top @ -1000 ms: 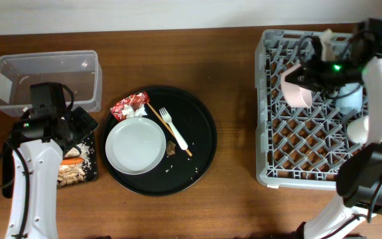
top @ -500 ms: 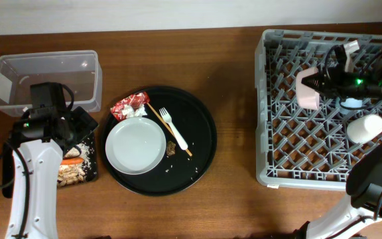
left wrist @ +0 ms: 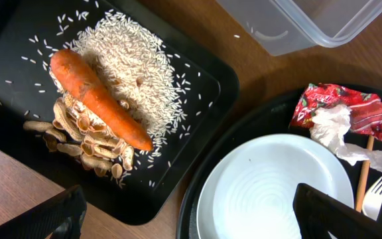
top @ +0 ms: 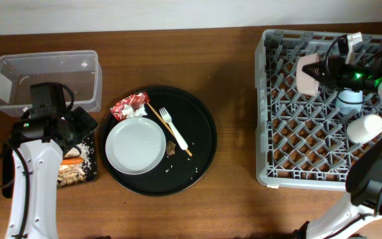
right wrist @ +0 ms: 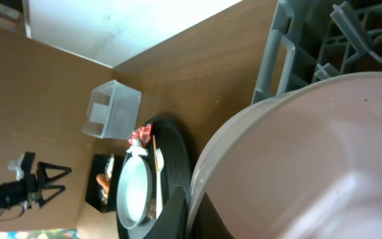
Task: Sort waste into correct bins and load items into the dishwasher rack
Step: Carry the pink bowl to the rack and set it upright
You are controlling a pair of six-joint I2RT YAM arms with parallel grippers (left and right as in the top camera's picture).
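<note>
I will lower my right gripper over the empty pegs in the rack's back part [top: 319, 91], turning it slightly, and let go of the bowl's rim, because the bowl hangs on edge over those pegs.
My right gripper [top: 321, 72] is shut on the rim of the pinkish-white bowl [top: 306, 74], holding it on edge over the back part of the dishwasher rack [top: 269, 133]. The bowl [right wrist: 310, 153] fills the right wrist view. A light blue cup [top: 349, 101] and a white cup [top: 365, 128] lie in the rack. My left gripper [left wrist: 191, 219] hangs open between the flat black tray [left wrist: 18, 40] and the grey plate [left wrist: 277, 186]. A carrot [left wrist: 98, 99], rice [left wrist: 134, 63] and beige scraps [left wrist: 78, 133] lie on that tray. The wrapper [top: 130, 106], fork [top: 173, 127] and a brown lump [top: 172, 147] lie beside the plate [top: 136, 145].
The plate sits on a large round black tray [top: 201, 156] mid-table, with a thin wooden stick [top: 178, 141] and rice grains on it. The clear tub [top: 45, 79] stands at the back left, beyond the flat tray [top: 93, 174]. Bare wood separates the round tray from the rack.
My right gripper has carried the bowl over the rack, first rightward, then toward the back edge, turning it on the way. The left arm has not moved.
</note>
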